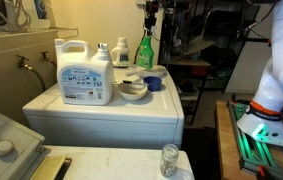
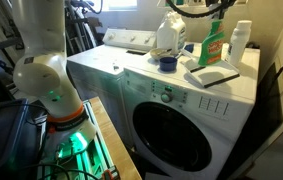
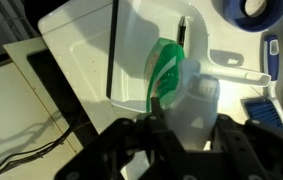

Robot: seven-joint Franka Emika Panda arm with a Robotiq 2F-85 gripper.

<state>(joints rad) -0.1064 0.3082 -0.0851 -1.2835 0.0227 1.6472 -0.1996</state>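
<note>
My gripper will next lower the upright bottle base-first to the spot on the washer top beside the blue cup below, then release its head.
My gripper [image 1: 149,22] is shut on the white spray head of a green spray bottle [image 1: 144,52]. It holds the bottle upright at the back of the white washing machine top [image 1: 101,108]. The bottle [image 2: 214,45] hangs under the gripper [image 2: 217,10] in both exterior views. In the wrist view the green bottle [image 3: 166,72] reaches away from the black fingers [image 3: 181,125], which clamp its white head. Whether the bottle's base touches the washer top cannot be told.
On the washer top stand a large white detergent jug [image 1: 84,72], a white bottle [image 1: 121,52], a white bowl [image 1: 133,88] and a blue cup [image 1: 153,84]. A glass jar [image 1: 169,158] stands on a lower surface in front. The robot base [image 2: 46,75] is beside the washer.
</note>
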